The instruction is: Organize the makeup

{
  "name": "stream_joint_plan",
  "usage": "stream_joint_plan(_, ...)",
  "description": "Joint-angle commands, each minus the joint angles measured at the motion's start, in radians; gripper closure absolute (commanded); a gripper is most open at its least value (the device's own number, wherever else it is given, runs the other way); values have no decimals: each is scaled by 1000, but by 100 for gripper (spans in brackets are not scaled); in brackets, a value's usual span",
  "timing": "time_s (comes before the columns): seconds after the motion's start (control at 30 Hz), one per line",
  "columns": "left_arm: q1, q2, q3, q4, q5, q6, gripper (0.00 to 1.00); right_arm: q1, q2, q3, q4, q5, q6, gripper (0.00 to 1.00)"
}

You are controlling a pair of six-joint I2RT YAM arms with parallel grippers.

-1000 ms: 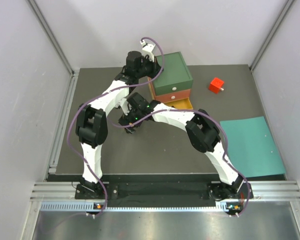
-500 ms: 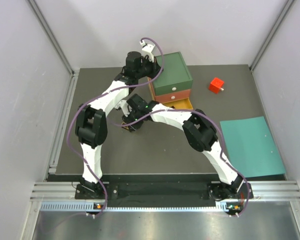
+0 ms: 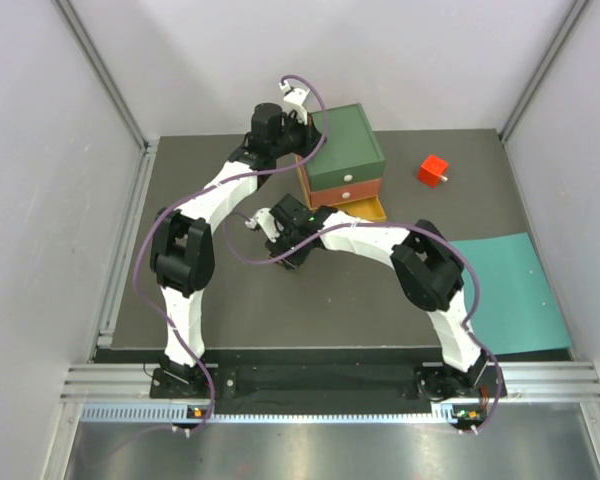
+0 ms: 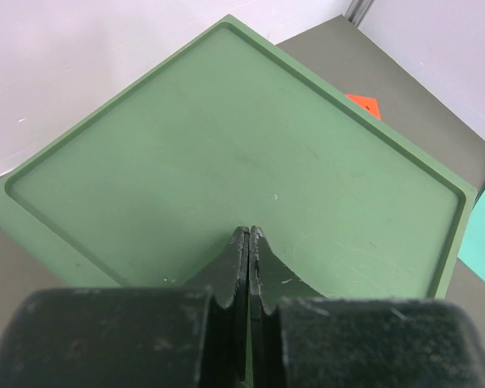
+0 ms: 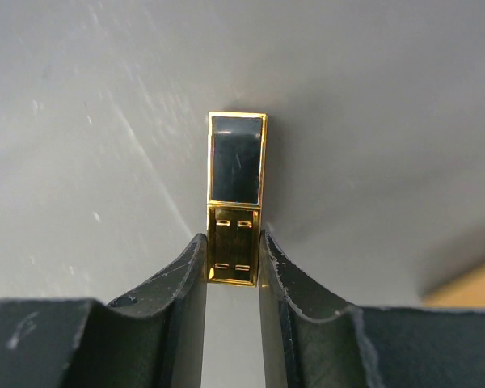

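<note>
The open yellow drawer [image 5: 473, 286] lies outward, to my right gripper's right in the top view, so I will raise that gripper, carry the case [image 5: 236, 186] over the drawer and then let it go.
In the right wrist view, a gold-black rectangular case [image 5: 236, 186] of the makeup is pinched at its gold end by my right gripper [image 5: 233, 242], which is shut on it. The dark mat lies below it. From above, the right gripper [image 3: 282, 246] sits left of the drawer box [image 3: 345, 145], and the case is hidden under it. My left gripper [image 4: 249, 236] is shut and empty, over the box's green top [image 4: 226, 137]. In the top view the left gripper [image 3: 302, 130] is at the box's back left corner. No other makeup shows.
The box's bottom yellow drawer [image 3: 366, 208] stands pulled out. A red cube [image 3: 432, 170] lies to the right of the box, and its corner [image 4: 364, 103] shows past the green top. A teal sheet [image 3: 500, 290] covers the mat's right side.
My right gripper went from open to shut on the gold-black case and shifted right, towards the drawer box. The left arm has stayed still.
</note>
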Motion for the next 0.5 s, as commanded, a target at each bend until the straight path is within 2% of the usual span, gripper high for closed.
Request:
stream_joint_plan(0.0,28,103,-93,-367,-55,10,100,-2,-149,-7,-1,97,-61,97)
stream_joint_plan(0.2,29,104,-96,-363,-52,9,100,-2,-229,-32,-35,216,-141,97)
stream_joint_plan(0.47,28,107,-99,-361,-52,9,100,-61,-335,-157,-9,345,-233,100)
